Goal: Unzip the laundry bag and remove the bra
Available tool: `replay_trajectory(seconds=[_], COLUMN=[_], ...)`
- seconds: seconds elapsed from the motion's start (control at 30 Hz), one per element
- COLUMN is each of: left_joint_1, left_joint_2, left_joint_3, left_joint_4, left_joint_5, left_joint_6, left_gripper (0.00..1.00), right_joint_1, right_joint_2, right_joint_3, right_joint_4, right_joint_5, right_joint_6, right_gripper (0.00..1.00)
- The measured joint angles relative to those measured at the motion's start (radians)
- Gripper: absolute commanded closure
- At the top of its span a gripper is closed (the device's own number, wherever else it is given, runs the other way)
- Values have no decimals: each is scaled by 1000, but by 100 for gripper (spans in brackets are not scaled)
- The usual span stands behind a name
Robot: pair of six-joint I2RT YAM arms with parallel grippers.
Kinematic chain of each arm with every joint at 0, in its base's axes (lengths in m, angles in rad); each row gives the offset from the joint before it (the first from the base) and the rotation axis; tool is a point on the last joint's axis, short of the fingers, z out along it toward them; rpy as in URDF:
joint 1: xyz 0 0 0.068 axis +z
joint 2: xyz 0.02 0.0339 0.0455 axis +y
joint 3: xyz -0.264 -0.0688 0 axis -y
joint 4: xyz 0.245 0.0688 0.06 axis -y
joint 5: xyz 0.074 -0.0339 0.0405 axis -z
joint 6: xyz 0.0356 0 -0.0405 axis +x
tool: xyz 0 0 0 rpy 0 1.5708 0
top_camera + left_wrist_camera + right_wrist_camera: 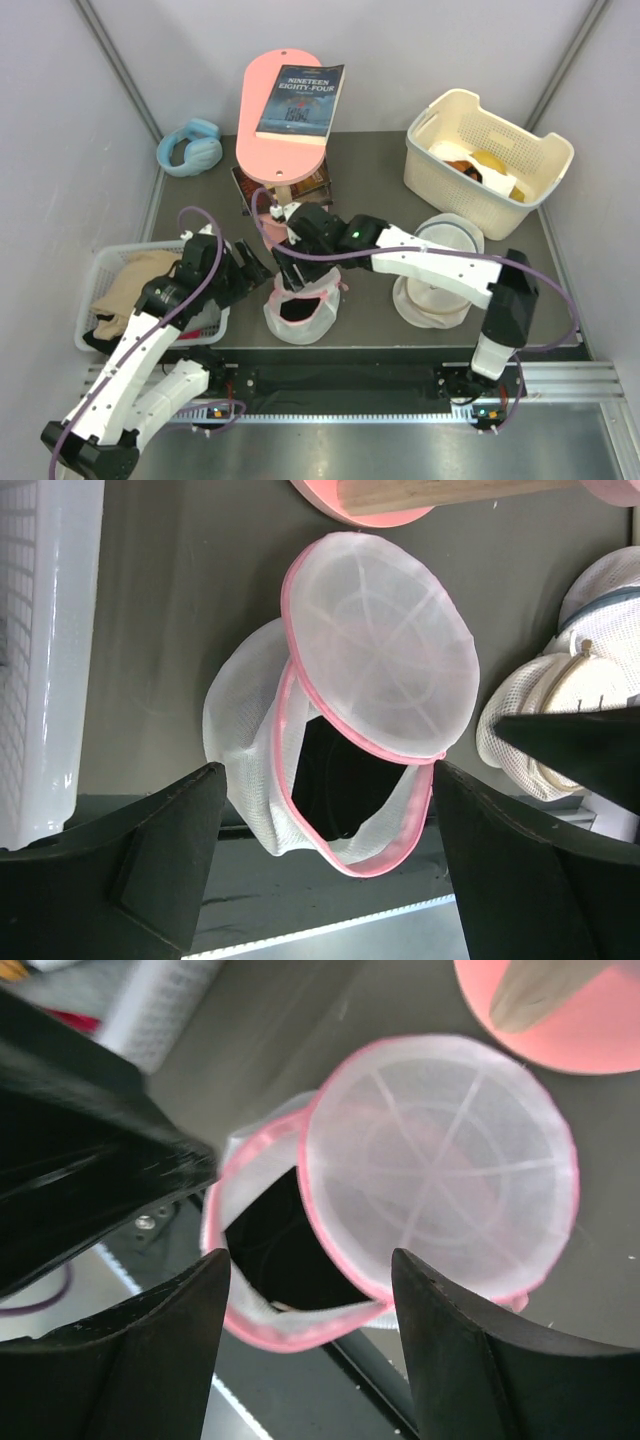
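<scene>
The lid's pink edge beside the laundry bag's dark opening shows between my open fingers. The right gripper lowers onto that edge next and closes on the bag's mesh.
The laundry bag [300, 318], white mesh with pink trim, stands at the table's front centre. It is unzipped, with its round lid [380, 660] flipped up and back, which also shows in the right wrist view [440, 1160]. The opening is dark inside, and no beige bra shows in it. My left gripper [250, 266] is open just left of and above the bag, its jaws spread either side of the opening [328, 780]. My right gripper [296, 272] is open above the bag's rim [308, 1260]. Neither gripper holds anything.
A white basket [108, 262] at the left holds a beige soft garment [130, 285]; I cannot tell if it is the bra. A second mesh bag with a beige rim [435, 290] lies to the right. A cream basket [490, 150], pink board [262, 95], book [300, 100] and blue headphones [190, 148] stand behind.
</scene>
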Motion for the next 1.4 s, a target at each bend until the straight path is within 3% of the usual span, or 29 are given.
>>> replay_trajectory(seconds=[0.6, 0.7, 0.73, 0.83, 0.93, 1.0, 1.4], left_joint_1=[2, 2, 2, 2, 2, 2, 2], left_joint_2=[-39, -39, -39, -25, 6, 35, 217], left_joint_3=[-40, -47, -51, -66, -86, -96, -105], left_joint_4=[-37, -38, -37, -34, -15, -3, 117], left_joint_5=[-10, -10, -10, -6, 4, 7, 55], left_joint_6=[-18, -17, -15, -6, 6, 16, 69], left_gripper=[12, 14, 15, 17, 19, 20, 25], right_joint_1=[51, 52, 52, 53, 53, 53, 53], right_joint_2=[127, 140, 143, 145, 145, 145, 79], right_joint_3=[-88, -109, -111, -116, -119, -121, -161], right_joint_4=[153, 153, 153, 154, 156, 155, 153], right_joint_5=[51, 66, 72, 95, 122, 140, 206], right_joint_6=[-93, -94, -95, -97, -92, -89, -73], right_gripper=[34, 47, 61, 84, 96, 100, 100])
